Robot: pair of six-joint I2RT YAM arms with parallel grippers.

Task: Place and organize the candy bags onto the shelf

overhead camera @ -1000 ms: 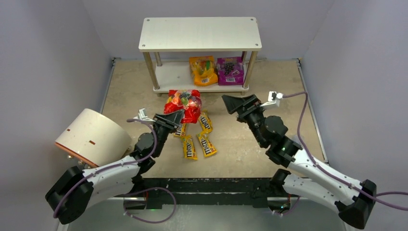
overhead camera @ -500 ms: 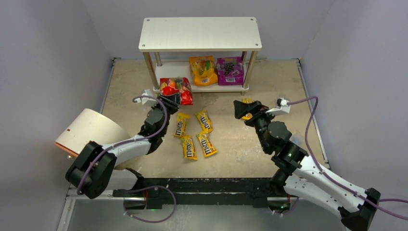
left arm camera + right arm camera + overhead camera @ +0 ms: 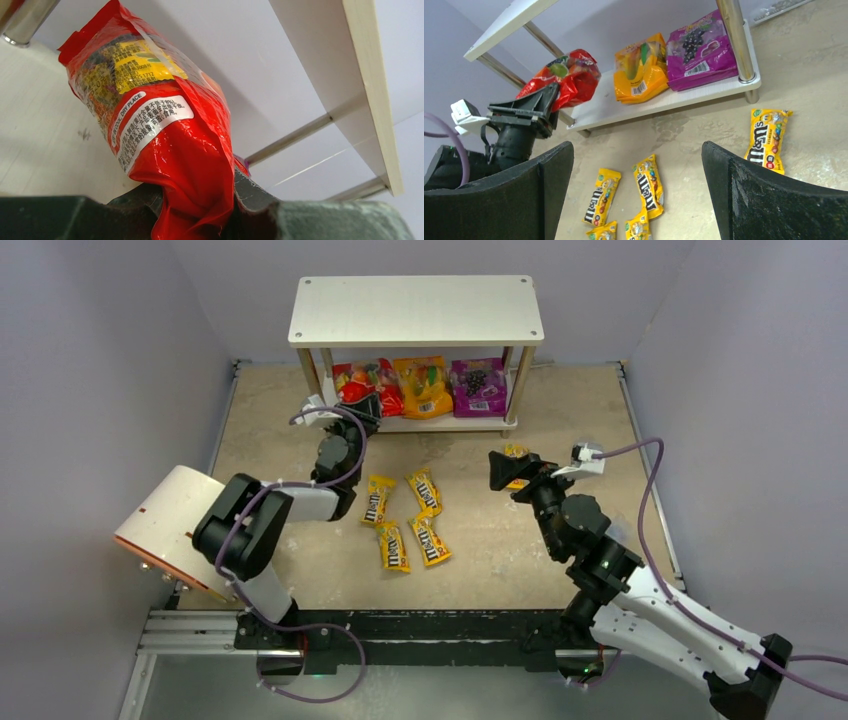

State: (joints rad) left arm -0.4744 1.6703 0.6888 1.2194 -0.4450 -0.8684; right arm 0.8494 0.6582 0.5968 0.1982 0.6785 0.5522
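The red pouch [image 3: 362, 385] still hangs above the empty end of the shelf's lower board beside the orange pouch [image 3: 423, 386]. My left gripper will move outward next, then down.
The shelf [image 3: 415, 310] stands at the back. An orange pouch [image 3: 423, 386] and a purple pouch [image 3: 478, 386] lie on its lower board [image 3: 440, 422]. My left gripper [image 3: 362, 410] is shut on the bottom edge of the red pouch [image 3: 362, 385] and holds it over the lower board's left end, beside the orange pouch. In the left wrist view the red pouch [image 3: 165, 135] is pinched between my fingers. Several yellow M&M's packets [image 3: 425, 490] lie on the table. One packet [image 3: 515, 452] lies by my right gripper [image 3: 510, 472], which is open and empty [image 3: 636, 190].
A white-and-orange cylinder [image 3: 185, 525] lies on its side at the left, next to my left arm. Grey walls close in the table on three sides. A metal rail [image 3: 400, 630] runs along the near edge.
My left gripper has carried the red pouch from the table in front of the shelf onto the lower board's left end. My right gripper has drawn back to the right, uncovering a yellow packet.
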